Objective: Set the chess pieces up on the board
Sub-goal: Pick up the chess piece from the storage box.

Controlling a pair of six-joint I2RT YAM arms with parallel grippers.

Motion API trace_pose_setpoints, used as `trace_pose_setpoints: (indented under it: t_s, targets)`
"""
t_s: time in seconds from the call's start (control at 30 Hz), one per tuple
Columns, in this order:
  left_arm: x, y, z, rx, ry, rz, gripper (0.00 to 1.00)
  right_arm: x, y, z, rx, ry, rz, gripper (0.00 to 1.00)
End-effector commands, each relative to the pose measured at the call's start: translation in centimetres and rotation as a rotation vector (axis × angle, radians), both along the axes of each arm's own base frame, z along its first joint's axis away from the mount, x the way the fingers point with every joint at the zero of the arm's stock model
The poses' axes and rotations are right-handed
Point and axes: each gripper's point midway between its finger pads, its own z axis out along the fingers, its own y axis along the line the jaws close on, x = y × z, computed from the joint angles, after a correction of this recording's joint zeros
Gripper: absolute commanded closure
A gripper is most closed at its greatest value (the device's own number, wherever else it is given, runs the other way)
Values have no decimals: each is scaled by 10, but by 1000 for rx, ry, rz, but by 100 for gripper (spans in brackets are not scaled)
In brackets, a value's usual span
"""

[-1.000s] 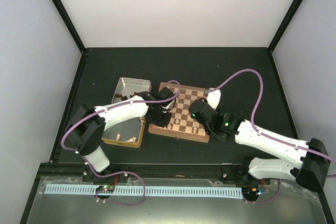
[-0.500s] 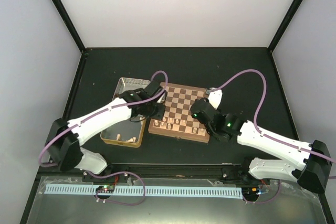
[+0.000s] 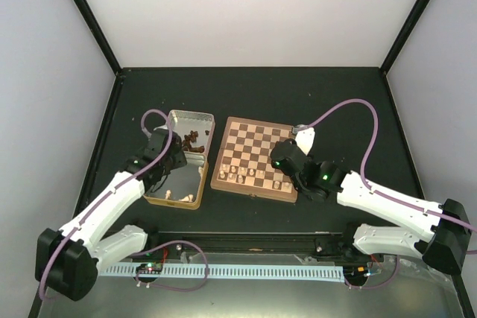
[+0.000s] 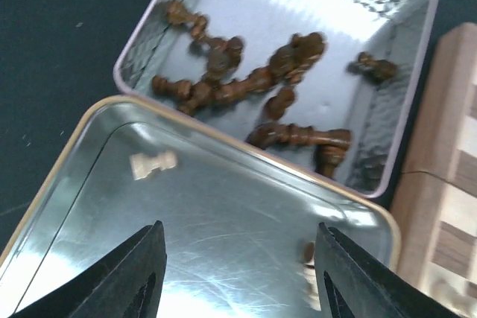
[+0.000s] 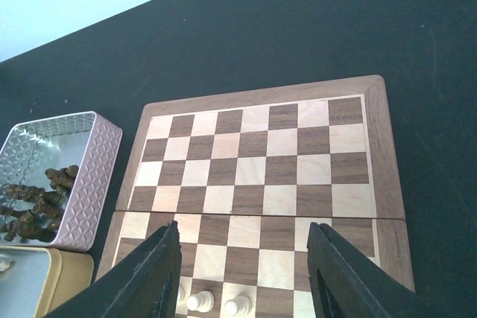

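The cream piece (image 4: 153,163) is by itself below my left gripper and to its left in the wrist view. I will move that way and lower my open fingers around it.
The board (image 3: 257,147) lies mid-table with several cream chess pieces (image 3: 242,176) standing on its near rows. Dark pieces (image 4: 253,87) lie heaped in the far silver tin (image 3: 195,120). One cream piece (image 4: 153,163) lies on its side in the near gold-rimmed tin (image 4: 67,176), and another (image 4: 309,258) shows beside my left gripper's right finger. My left gripper (image 4: 238,240) hangs open over that near tin, holding nothing. Above the board's near right part, my right gripper (image 5: 244,232) is open and empty, with cream pawns (image 5: 200,301) just below its left finger.
The two tins stand one behind the other left of the board, the near one (image 3: 195,191) a small gap from its left edge (image 4: 447,184). The right arm's purple cable (image 3: 350,106) arcs over the table's right side. Black frame posts mark the table's back corners.
My left arm has swung from the board's left edge back over the near tin, and its jaws have opened. The right arm has hardly moved.
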Motion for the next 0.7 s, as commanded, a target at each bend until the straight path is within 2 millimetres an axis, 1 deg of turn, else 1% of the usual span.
trace_pose_setpoints:
  t_s: [0.0, 0.07, 0.17, 0.33, 0.43, 0.53, 0.67]
  targets:
    - [14, 14, -2, -91, -94, 93, 43, 3, 0, 7, 26, -19, -16, 52]
    - [17, 20, -10, -94, -91, 112, 43, 3, 1, 7, 25, -17, -10, 52]
    - [23, 25, -26, -66, -73, 126, 39, 4, 4, 9, 24, -15, -2, 52]
    - [39, 30, -43, -40, -32, 127, 40, 3, 2, 14, 8, -16, 6, 52]
    - [45, 32, -53, -38, 18, 127, 44, 2, 0, 16, 1, -20, 3, 51]
    - [47, 35, -68, -27, 99, 124, 50, 3, -1, 17, 1, -22, -3, 51]
    - [47, 35, -83, -38, 153, 111, 56, 3, 0, 16, 8, -16, -6, 51]
